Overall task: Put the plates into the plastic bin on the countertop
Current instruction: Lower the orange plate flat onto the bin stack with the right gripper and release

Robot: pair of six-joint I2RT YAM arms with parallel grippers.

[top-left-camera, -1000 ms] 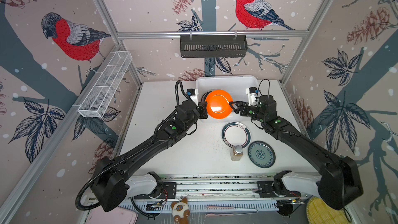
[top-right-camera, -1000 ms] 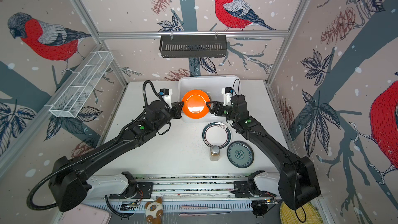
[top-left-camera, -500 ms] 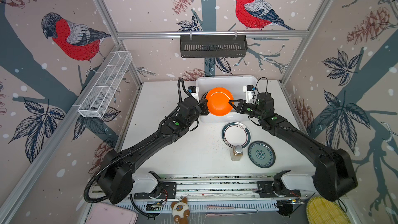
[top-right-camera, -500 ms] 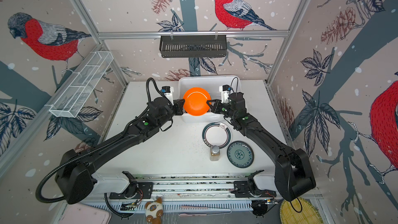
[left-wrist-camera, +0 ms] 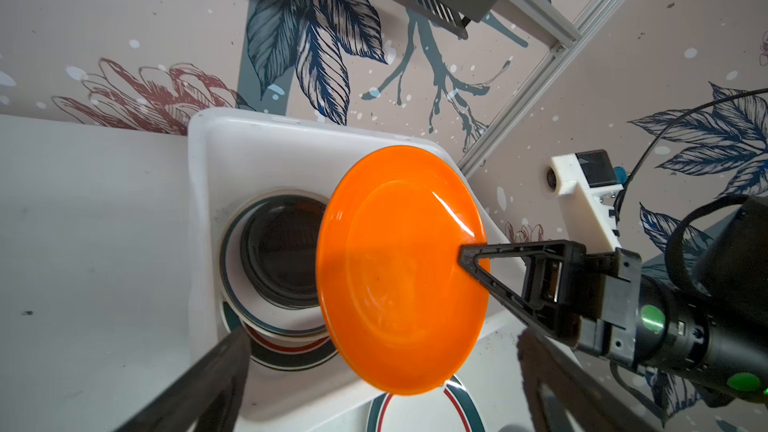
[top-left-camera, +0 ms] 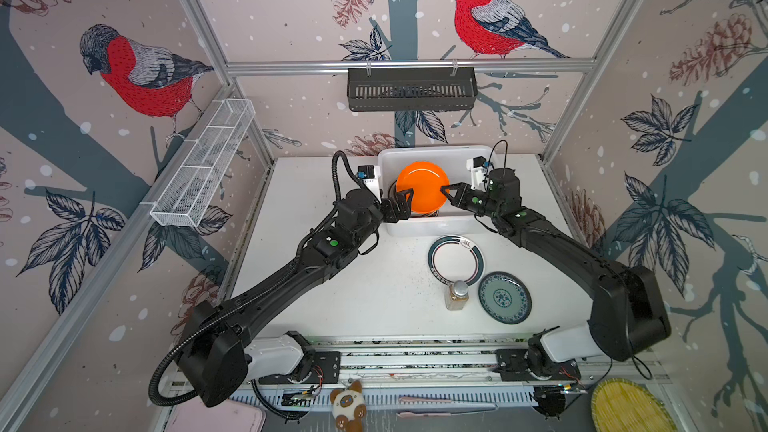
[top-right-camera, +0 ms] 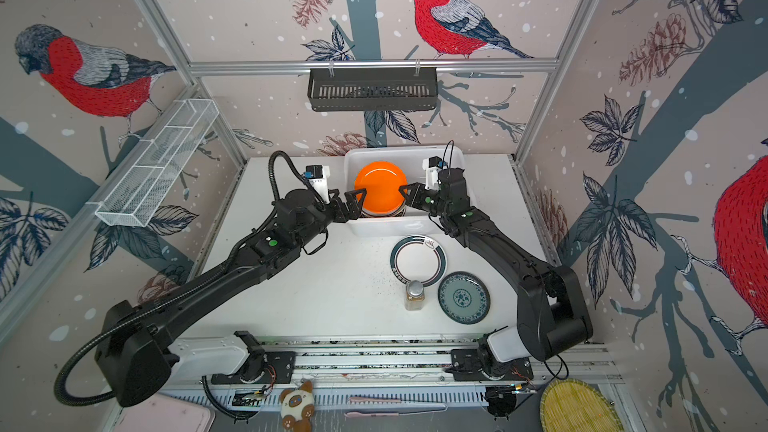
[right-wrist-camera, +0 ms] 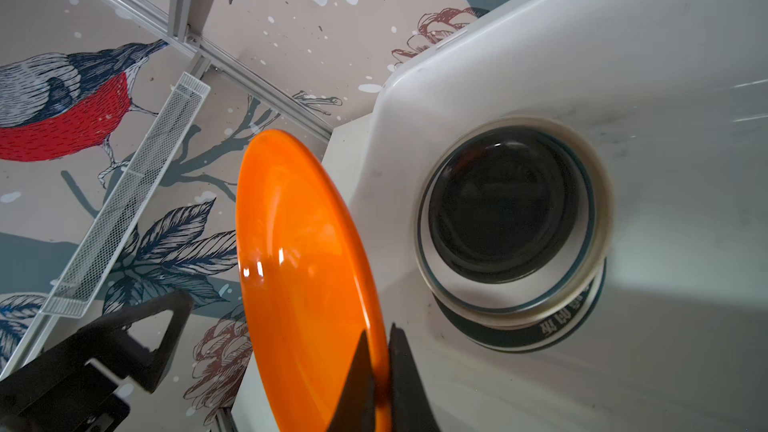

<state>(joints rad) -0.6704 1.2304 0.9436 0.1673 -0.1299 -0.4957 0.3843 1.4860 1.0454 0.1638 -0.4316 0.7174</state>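
Note:
My right gripper is to lower the orange plate (right-wrist-camera: 299, 263) into the bin, onto the black plate topping the stack (right-wrist-camera: 505, 204), and let go of the orange plate's rim, because the top of the stack is bare.
An orange plate (top-left-camera: 422, 187) (top-right-camera: 380, 187) hangs tilted over the plastic bin (top-left-camera: 432, 226) (top-right-camera: 390, 228). My right gripper (top-left-camera: 444, 192) (top-right-camera: 404, 192) (right-wrist-camera: 380, 351) is shut on the rim of this plate (right-wrist-camera: 299, 263). The left gripper (top-left-camera: 405, 203) (top-right-camera: 357, 201) (left-wrist-camera: 382, 388) stands open at the plate's (left-wrist-camera: 399, 268) opposite edge, not gripping it. A stack of plates (left-wrist-camera: 282, 251) (right-wrist-camera: 507, 209), black on top, lies in the bin (left-wrist-camera: 195, 201). On the countertop (top-left-camera: 353, 284) lie a white teal-rimmed plate (top-left-camera: 455, 259) and a blue-green patterned plate (top-left-camera: 505, 297).
A small amber bottle (top-left-camera: 456, 295) stands in front of the white plate, left of the blue-green one. A black slotted rack (top-left-camera: 411, 89) hangs on the back wall above the bin. A white wire basket (top-left-camera: 203, 168) is fixed to the left wall. Aluminium rails border the front edge.
The left gripper has opened and let go of the orange plate. The right gripper closed on the plate's rim and now holds it alone, a little farther over the bin.

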